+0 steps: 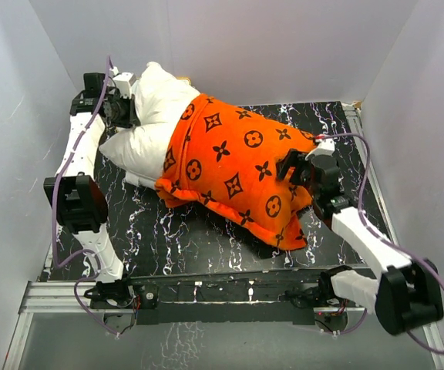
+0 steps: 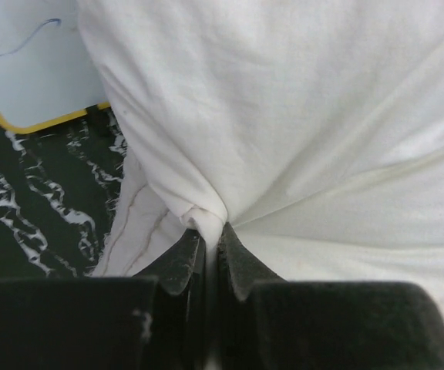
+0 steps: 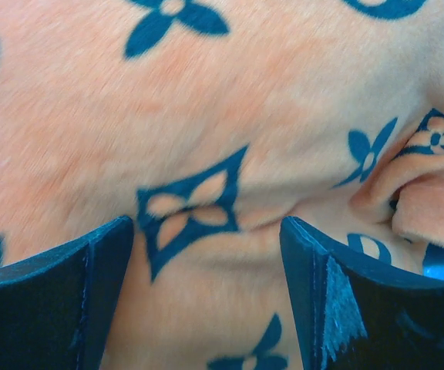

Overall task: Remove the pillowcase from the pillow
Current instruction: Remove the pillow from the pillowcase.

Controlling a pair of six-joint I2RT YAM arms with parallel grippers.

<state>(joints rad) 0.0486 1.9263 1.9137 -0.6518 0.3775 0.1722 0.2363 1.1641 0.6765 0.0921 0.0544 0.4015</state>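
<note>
The pillowcase (image 1: pixel 237 162) still wraps the pillow, so the left gripper next pulls the pinched fold of the pillow to the left in the top view toward the side and frees it.
The white pillow (image 1: pixel 149 116) lies across the back left of the table, its right part inside the orange pillowcase (image 1: pixel 237 162) with dark monogram motifs. My left gripper (image 1: pixel 133 114) is at the pillow's bare left end. In the left wrist view it (image 2: pixel 210 231) is shut on a pinched fold of the white pillow (image 2: pixel 299 116) fabric. My right gripper (image 1: pixel 291 166) rests against the pillowcase's right end. In the right wrist view it (image 3: pixel 206 231) stands open, fingers wide apart, with the pillowcase (image 3: pixel 206 92) fabric bulging between them.
The black marbled table (image 1: pixel 183 231) is enclosed by white walls on three sides. A yellow-framed whiteboard (image 2: pixel 29 62) lies by the pillow's left end. A metal rail (image 1: pixel 230 293) with both arm bases runs along the near edge.
</note>
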